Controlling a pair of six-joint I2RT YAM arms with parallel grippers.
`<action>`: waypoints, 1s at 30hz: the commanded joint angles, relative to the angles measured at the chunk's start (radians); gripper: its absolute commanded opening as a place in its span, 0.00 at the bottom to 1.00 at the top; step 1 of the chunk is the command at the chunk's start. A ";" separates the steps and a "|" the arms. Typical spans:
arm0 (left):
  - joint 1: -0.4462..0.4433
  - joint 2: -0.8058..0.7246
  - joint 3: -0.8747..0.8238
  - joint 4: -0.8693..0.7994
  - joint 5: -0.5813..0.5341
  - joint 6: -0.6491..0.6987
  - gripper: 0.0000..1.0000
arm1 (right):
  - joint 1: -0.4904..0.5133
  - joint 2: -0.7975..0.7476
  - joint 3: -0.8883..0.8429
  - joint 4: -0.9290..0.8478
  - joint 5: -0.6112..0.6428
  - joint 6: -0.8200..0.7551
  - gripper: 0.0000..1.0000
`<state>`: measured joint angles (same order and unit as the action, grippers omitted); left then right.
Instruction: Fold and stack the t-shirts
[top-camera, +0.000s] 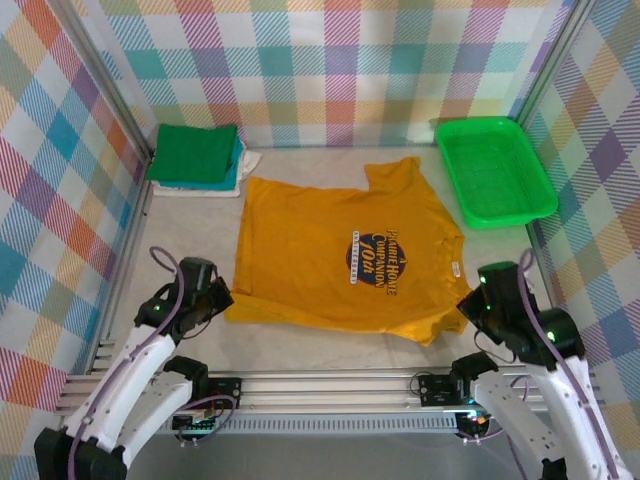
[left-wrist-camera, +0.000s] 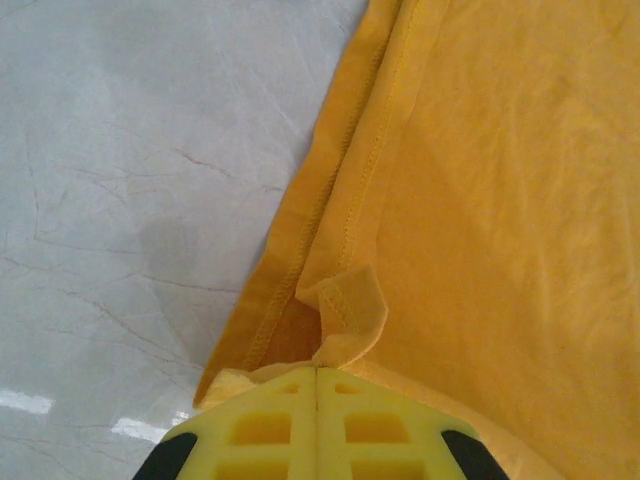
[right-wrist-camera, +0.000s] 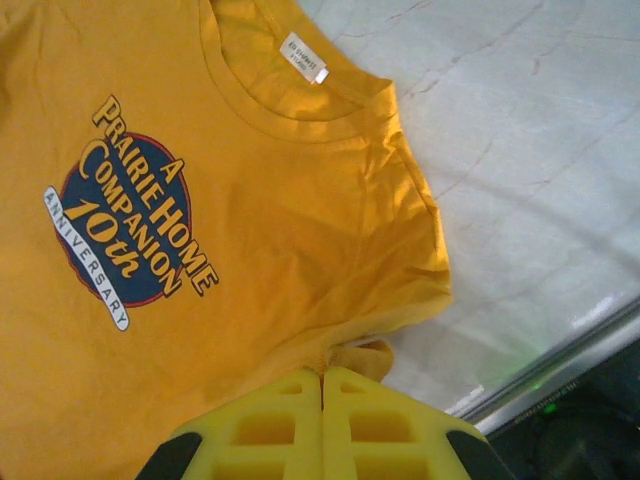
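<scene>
My right gripper carries the sleeve edge outward next and releases it over the chest between logo and collar (top-camera: 424, 260) (right-wrist-camera: 250, 210), as that lies outward of the fingers.
A mustard-yellow t-shirt (top-camera: 340, 250) with a dark-blue chest logo (top-camera: 375, 262) lies spread on the table, collar to the right. My left gripper (top-camera: 222, 298) is shut on its near-left hem corner (left-wrist-camera: 345, 320), where the cloth puckers between the yellow fingers (left-wrist-camera: 270, 420). My right gripper (top-camera: 468, 305) is shut on the near-right sleeve edge (right-wrist-camera: 385, 355), beside the collar and its white label (right-wrist-camera: 304, 58). Folded shirts are stacked at the back left, a dark-green one (top-camera: 193, 152) on top of a teal (top-camera: 236, 172) and a white one (top-camera: 205, 189).
A bright green plastic tray (top-camera: 495, 170) stands at the back right. Checked cloth walls close in the table on three sides, and a metal rail (top-camera: 330, 385) runs along the near edge between the arm bases.
</scene>
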<state>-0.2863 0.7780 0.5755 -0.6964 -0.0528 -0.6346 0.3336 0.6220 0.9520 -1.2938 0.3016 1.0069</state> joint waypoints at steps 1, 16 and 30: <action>0.010 0.086 0.071 0.052 -0.014 0.071 0.00 | -0.013 0.051 -0.011 0.110 -0.001 -0.060 0.00; 0.035 0.407 0.225 0.129 -0.082 0.237 0.00 | -0.271 0.314 -0.035 0.396 -0.264 -0.256 0.00; 0.056 0.625 0.340 0.172 -0.125 0.318 0.00 | -0.320 0.423 -0.021 0.488 -0.319 -0.268 0.00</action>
<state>-0.2451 1.3758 0.8688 -0.5385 -0.1516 -0.3515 0.0319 1.0477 0.9134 -0.8276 0.0055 0.7605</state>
